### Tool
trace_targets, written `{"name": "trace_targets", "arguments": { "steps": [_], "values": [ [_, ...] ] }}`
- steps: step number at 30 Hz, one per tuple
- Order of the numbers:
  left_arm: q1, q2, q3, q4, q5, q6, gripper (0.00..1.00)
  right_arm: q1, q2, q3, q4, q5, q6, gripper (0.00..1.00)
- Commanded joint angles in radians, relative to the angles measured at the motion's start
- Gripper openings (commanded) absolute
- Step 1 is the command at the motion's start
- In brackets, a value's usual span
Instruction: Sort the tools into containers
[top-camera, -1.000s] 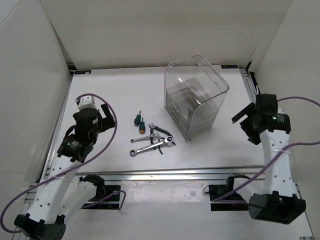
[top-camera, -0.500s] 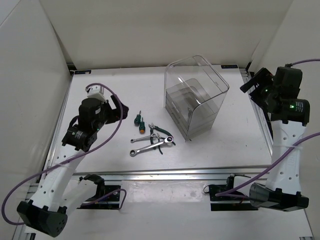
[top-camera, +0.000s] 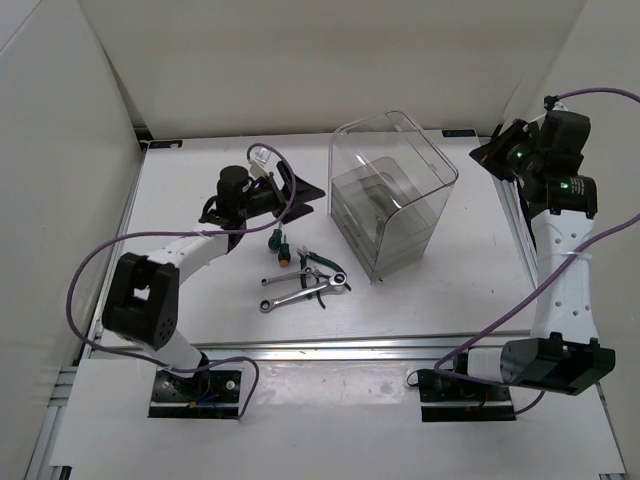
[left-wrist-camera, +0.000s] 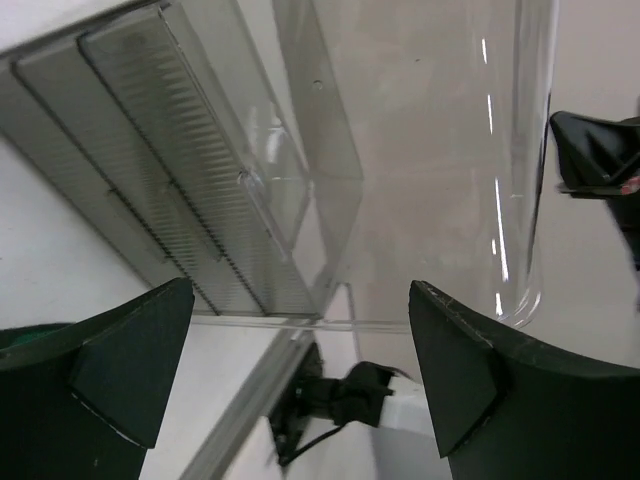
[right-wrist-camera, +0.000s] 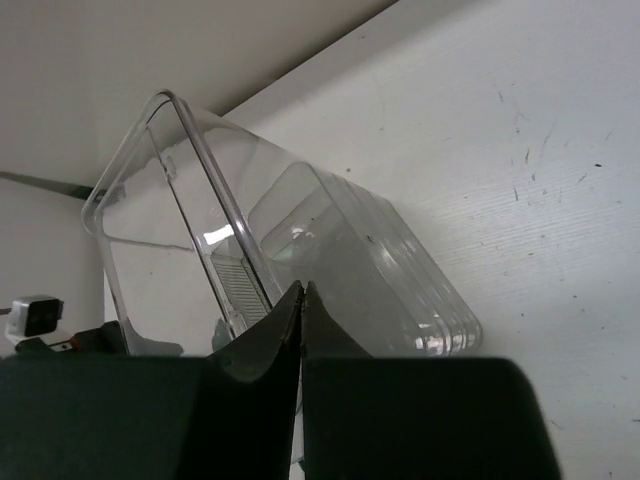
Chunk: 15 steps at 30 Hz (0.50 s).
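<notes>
The bin's thin, slanting side edge (top-camera: 349, 207) (left-wrist-camera: 246, 182) is to the right of my left gripper in the top view. I will move there and turn the gripper's fingers so that they go on both sides of it.
The tools lie together on the white table left of the bin: two green screwdrivers, one with an orange end (top-camera: 284, 252), green-handled pliers (top-camera: 318, 264) and two silver wrenches (top-camera: 300, 276) (top-camera: 290, 298). The clear bin (top-camera: 392, 190) stands at the back middle, its stepped compartments showing through the wall (left-wrist-camera: 200, 180) (right-wrist-camera: 330, 250). My left gripper (top-camera: 300, 188) (left-wrist-camera: 300, 370) hangs open and empty behind the tools, facing the bin's left side. My right gripper (top-camera: 482, 156) (right-wrist-camera: 302, 292) is shut on nothing, raised at the bin's right side and pointing at it.
White walls enclose the table on the left, back and right. An aluminium rail (top-camera: 330, 347) runs along the near edge, with both arm bases below it. A purple cable (top-camera: 110, 250) loops from the left arm.
The left arm has swung from the near left out to the back, toward the bin. The right arm has risen toward the bin's right side, and its jaws have shut.
</notes>
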Motion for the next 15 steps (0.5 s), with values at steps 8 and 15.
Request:
{"name": "trace_targets", "arguments": {
  "steps": [8, 15],
  "values": [
    [-0.089, 0.190, 0.069, 0.342, 0.021, -0.273, 0.92, 0.003, 0.011, -0.080, 0.189, -0.023, 0.107, 0.00],
    [-0.129, 0.294, 0.062, 0.414, -0.022, -0.382, 0.87, 0.006, 0.032, -0.083, 0.180, 0.009, 0.128, 0.00]
  ]
}}
